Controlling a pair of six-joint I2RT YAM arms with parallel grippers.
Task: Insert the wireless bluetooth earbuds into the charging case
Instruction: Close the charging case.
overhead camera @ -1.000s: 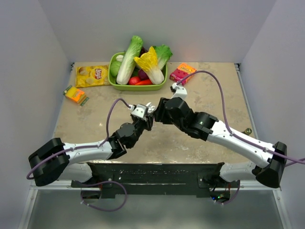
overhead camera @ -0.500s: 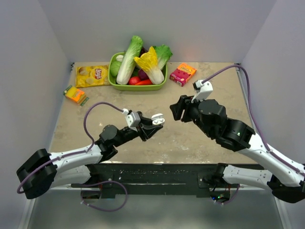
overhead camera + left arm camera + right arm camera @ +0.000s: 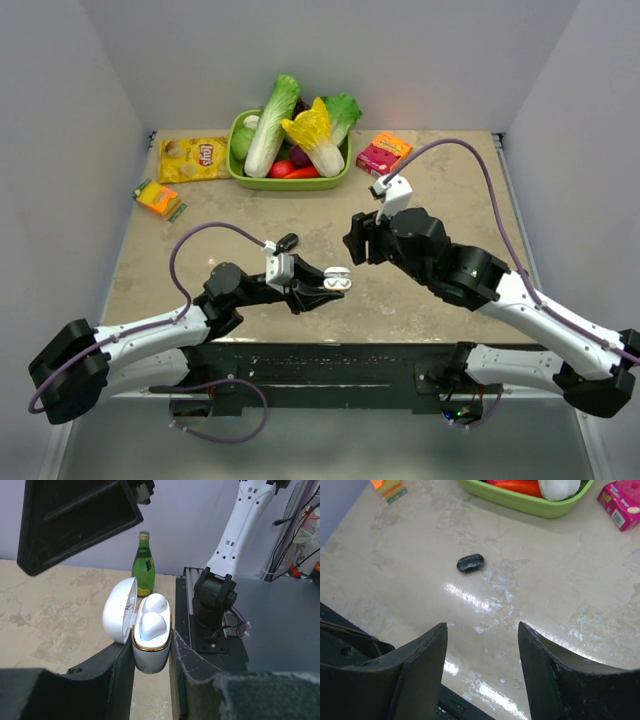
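Both earbuds already sit in their wells, so my left gripper will next move outward and down, tilt over and lower the case (image 3: 337, 279) onto the bare tabletop beyond it.
The white charging case (image 3: 149, 652) stands upright between my left gripper's (image 3: 151, 645) jaws, which are shut on its lower body. Its lid (image 3: 119, 611) is swung open to the left. Two white earbuds (image 3: 151, 625) sit in the gold-rimmed wells, with a blue light at the near one. From above, the case (image 3: 337, 279) is held over the table's near middle by the left gripper (image 3: 320, 288). My right gripper (image 3: 358, 240) hovers up and to the right of it, apart, open and empty (image 3: 482, 630).
A small black oval object (image 3: 286, 241) (image 3: 470, 563) lies on the table behind the left gripper. A green bowl (image 3: 290, 183) of vegetables stands at the back, with a chips bag (image 3: 193, 158), an orange packet (image 3: 158, 198) and a pink box (image 3: 384, 153) around it.
The grippers, close together a second ago, have parted. The left has carried the case nearer and to the right. The right pulled back, came left again and opened wider. The black object now shows.
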